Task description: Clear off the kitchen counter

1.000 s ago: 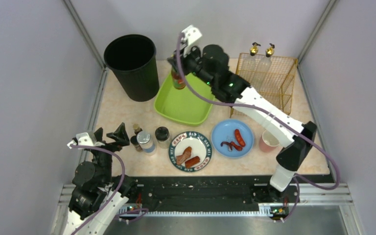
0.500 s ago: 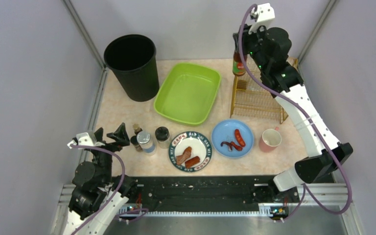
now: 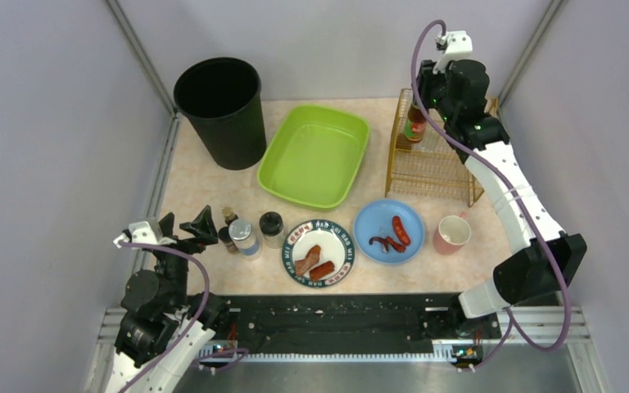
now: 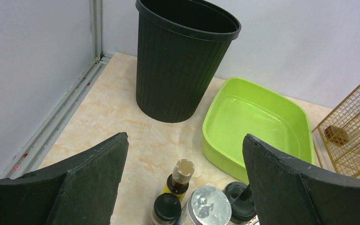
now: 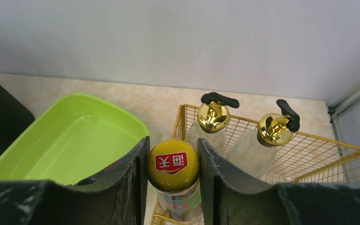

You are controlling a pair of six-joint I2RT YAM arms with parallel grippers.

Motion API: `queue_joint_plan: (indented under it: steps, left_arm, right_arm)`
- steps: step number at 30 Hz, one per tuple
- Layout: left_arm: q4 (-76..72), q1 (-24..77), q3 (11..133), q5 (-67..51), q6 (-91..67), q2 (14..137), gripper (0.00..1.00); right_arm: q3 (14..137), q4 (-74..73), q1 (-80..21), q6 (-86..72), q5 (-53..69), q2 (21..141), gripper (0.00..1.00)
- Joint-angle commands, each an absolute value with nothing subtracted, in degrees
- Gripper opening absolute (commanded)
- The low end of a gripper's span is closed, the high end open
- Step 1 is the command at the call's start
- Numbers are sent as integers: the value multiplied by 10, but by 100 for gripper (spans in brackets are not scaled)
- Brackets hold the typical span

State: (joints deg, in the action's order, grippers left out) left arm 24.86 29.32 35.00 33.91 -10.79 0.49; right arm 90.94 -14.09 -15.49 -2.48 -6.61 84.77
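Observation:
My right gripper will lower the bottle next, stand it in the corner of the wire basket by the green tray and let go of it, because the front section of the wire basket below is empty.
On the marbled kitchen counter [image 3: 205, 184] stand several small condiment jars [image 3: 242, 236], a patterned plate of sausages [image 3: 319, 252], a blue plate with sausages [image 3: 389, 231] and a pink cup [image 3: 452, 234]. My right gripper [image 3: 420, 105] [image 5: 173, 143] is shut on the yellow cap of a sauce bottle [image 5: 173, 165] [image 3: 414, 124]. The bottle hangs upright over the near-left corner of the gold wire basket [image 3: 442, 155]. My left gripper [image 3: 183, 223] [image 4: 185, 137] stands wide open and holds nothing, just left of and above the jars [image 4: 182, 173].
A black bin [image 3: 221, 110] stands at the back left with a green tray [image 3: 315, 154] beside it. Two clear pump bottles with gold tops [image 5: 213, 117] [image 5: 272, 131] sit in the back of the wire basket. Grey walls close in on both sides.
My right arm has swung the sauce bottle from over the green tray's far corner rightward to the wire basket, then lowered it slightly. The left arm has stayed still.

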Motion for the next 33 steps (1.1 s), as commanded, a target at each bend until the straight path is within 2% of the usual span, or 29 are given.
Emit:
queue_joint_plan:
  steps: [1, 33]
  left_arm:
    - [229, 294, 346, 331, -109, -25, 96]
    - [230, 294, 346, 331, -108, -26, 96]
  right_arm:
    - [904, -21, -144, -40, -67, 806, 0]
    - [741, 107, -137, -83, -90, 808, 0]
